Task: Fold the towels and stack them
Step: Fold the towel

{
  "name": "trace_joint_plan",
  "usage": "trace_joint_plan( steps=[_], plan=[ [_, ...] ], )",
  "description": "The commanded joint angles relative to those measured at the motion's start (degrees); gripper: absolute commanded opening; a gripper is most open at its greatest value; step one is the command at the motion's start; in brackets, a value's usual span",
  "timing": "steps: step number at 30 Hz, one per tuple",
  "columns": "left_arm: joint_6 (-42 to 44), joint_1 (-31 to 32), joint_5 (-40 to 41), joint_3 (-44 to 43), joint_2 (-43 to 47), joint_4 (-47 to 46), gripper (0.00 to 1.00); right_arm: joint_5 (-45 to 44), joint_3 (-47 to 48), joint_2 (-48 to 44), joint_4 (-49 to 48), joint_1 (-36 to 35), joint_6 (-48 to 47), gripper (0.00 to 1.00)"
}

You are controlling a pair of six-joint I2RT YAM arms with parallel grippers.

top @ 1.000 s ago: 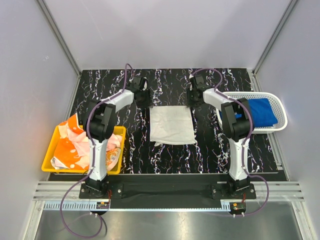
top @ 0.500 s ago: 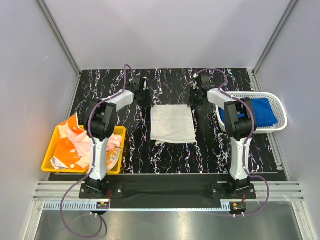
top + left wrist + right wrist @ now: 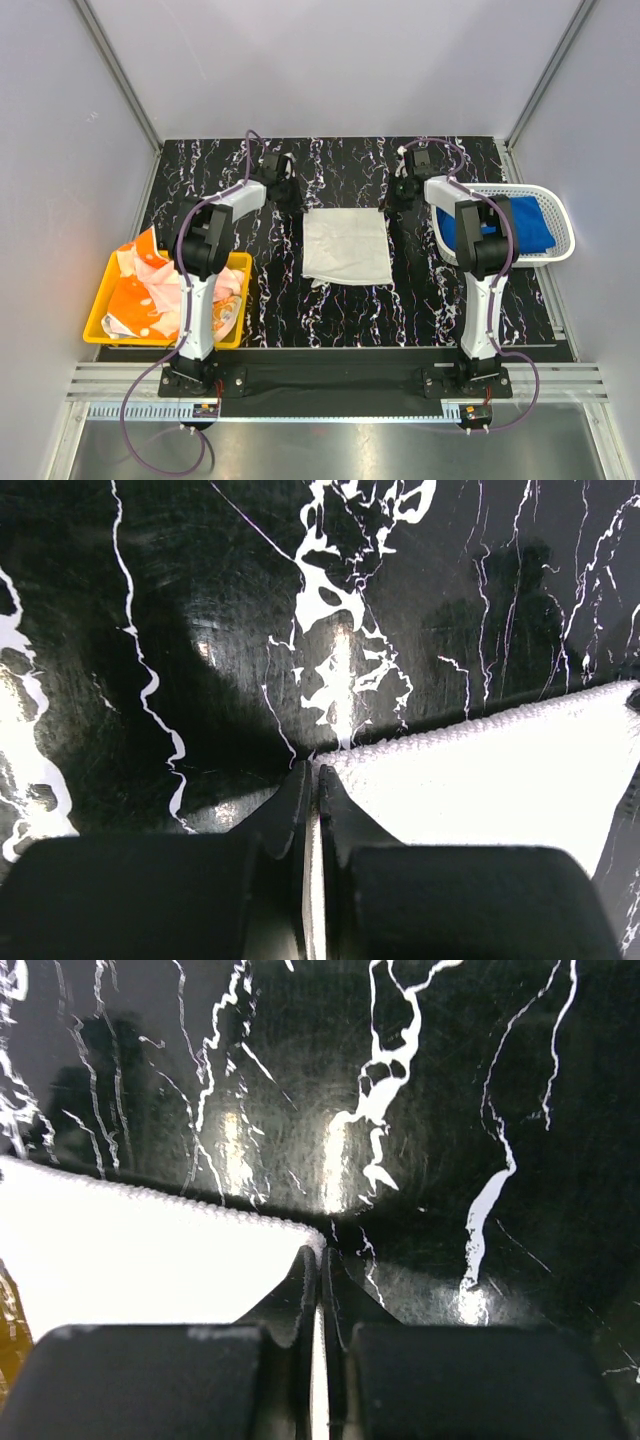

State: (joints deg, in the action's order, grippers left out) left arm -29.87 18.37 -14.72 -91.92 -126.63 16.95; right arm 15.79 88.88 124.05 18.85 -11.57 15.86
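My right gripper next rises, carries the off-white towel (image 3: 346, 246), flat with its far corner pinched, back and down over the near basket-side corner (image 3: 387, 279) to release.
An off-white towel (image 3: 346, 246) lies flat in the middle of the black marbled table. My left gripper (image 3: 291, 196) is at its far left corner. In the left wrist view that gripper (image 3: 312, 772) is shut, with a thin strip of the white towel (image 3: 480, 770) pinched between the jaws. My right gripper (image 3: 400, 192) is at the far right corner. Seen from the right wrist, it (image 3: 321, 1256) is shut on that corner of the towel (image 3: 130, 1260) the same way. A royal blue towel (image 3: 520, 222) lies in the basket, and orange-and-white towels (image 3: 140, 300) and a pale pink one (image 3: 232, 284) fill the bin.
A white perforated basket (image 3: 562, 250) stands at the right edge of the table beside the right arm. A yellow bin (image 3: 98, 318) sits at the left front beside the left arm. Grey walls enclose the table on three sides.
Both grippers have kept hold of the towel's far corners. The right gripper has shifted outward to the right, and the towel's far edge has stretched slightly that way.
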Motion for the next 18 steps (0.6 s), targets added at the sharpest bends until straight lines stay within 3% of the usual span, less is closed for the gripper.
trace_joint_plan(
  steps=[1, 9, 18],
  plan=[
    [-0.7, -0.9, -1.7, -2.3, -0.5, -3.1, 0.03, 3.4, -0.2, -1.2, -3.6, 0.8, 1.7, 0.02],
    [-1.6, -1.1, -2.9, -0.8, 5.1, -6.7, 0.00, 3.7, -4.2, -6.9, -8.1, 1.2, 2.8, 0.00],
    [-2.7, -1.1, -4.0, 8.2, 12.9, -12.7, 0.00, 2.3, -10.3, -14.9, -11.2, 1.1, 3.1, 0.00]
  ],
)
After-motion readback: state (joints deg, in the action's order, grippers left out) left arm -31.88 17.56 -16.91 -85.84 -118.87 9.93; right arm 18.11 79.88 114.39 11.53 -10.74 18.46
